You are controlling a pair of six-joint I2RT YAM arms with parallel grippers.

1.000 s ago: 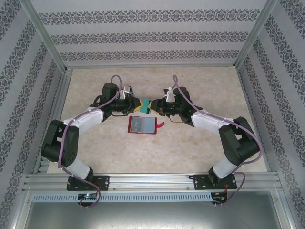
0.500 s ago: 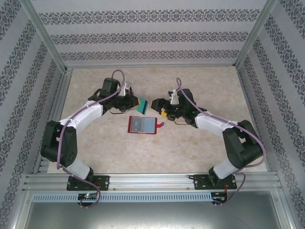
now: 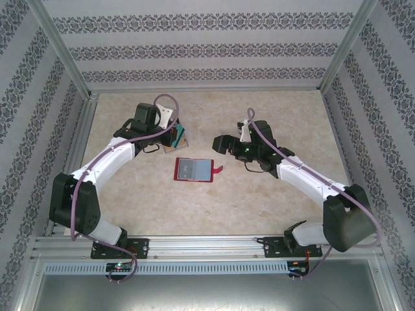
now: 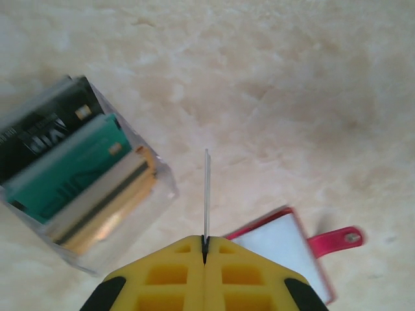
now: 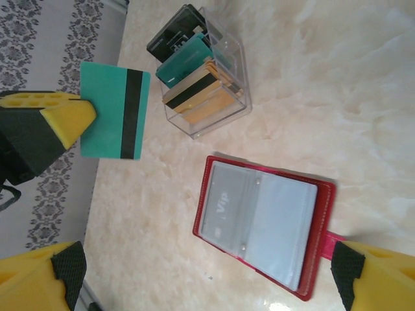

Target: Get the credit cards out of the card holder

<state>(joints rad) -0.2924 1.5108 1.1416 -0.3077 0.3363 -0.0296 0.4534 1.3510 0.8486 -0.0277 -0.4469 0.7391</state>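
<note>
The teal cards in the clear box (image 4: 74, 168) below my left gripper are slanted. My left gripper will next turn to match their slant, lower the matching card among them and let it go.
The red card holder (image 3: 194, 170) lies open on the table, its tab (image 3: 219, 170) pointing right. One clear sleeve holds a grey "Vip" card (image 5: 227, 207). My left gripper (image 3: 175, 135) is shut on a teal card (image 5: 115, 120) with a black stripe, held in the air next to the clear box. That card shows edge-on (image 4: 206, 194) between the closed yellow fingertips (image 4: 205, 241). My right gripper (image 3: 220, 144) hovers open above and to the right of the holder (image 5: 259, 223), its fingers (image 5: 39, 278) spread wide with nothing between them.
A clear plastic box (image 5: 201, 84) behind the holder's left side keeps dark, teal and gold cards standing on edge. The same box (image 4: 78, 188) lies left of my left fingers. Aluminium rails (image 3: 71, 133) and patterned walls close in the table.
The two grippers, close together over the teal card a second ago, have parted. The left carried the card back and left towards the clear box; the right drew away to the right.
</note>
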